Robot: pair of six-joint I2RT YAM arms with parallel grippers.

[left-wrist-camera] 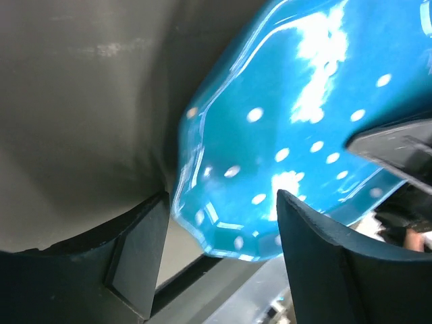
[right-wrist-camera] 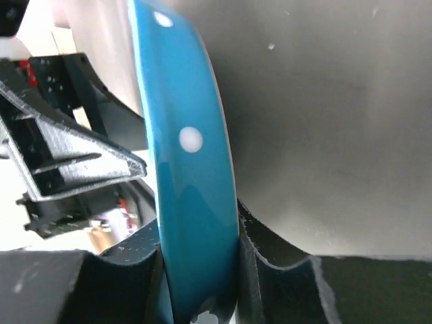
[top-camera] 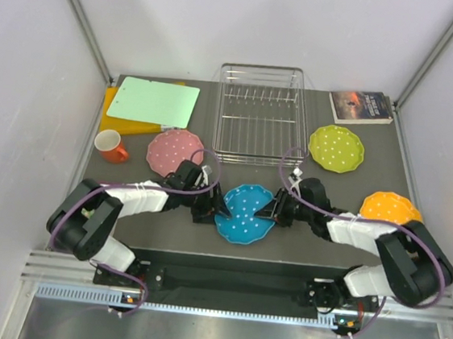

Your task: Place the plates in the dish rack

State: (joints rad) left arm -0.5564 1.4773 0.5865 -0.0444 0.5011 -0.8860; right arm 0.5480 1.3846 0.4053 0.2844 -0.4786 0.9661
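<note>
My right gripper next raises the plate outward and turns it upright. It then lowers the plate at the dish rack's empty end [top-camera: 289, 111] by the book, outward of that gripper, and lets go.
The blue plate [top-camera: 244, 213] lies near the table's front edge, between my two grippers. My right gripper [top-camera: 279, 207] is shut on its right rim; in the right wrist view the blue rim [right-wrist-camera: 192, 169] is pinched between both fingers [right-wrist-camera: 199, 236]. My left gripper [top-camera: 209, 202] is open at the plate's left edge. In the left wrist view the scalloped edge [left-wrist-camera: 270, 148] reaches into the gap [left-wrist-camera: 221, 196], apart from both fingers. The pink plate [top-camera: 175, 151], yellow-green plate [top-camera: 336, 148] and orange plate [top-camera: 390, 208] lie flat on the table. The dish rack [top-camera: 262, 112] stands at the back centre with no plates in it.
An orange mug [top-camera: 111, 146] stands at the left beside the pink plate. A green cutting board [top-camera: 153, 101] lies on an orange one at the back left. A book [top-camera: 361, 106] lies at the back right. White walls close in both sides.
</note>
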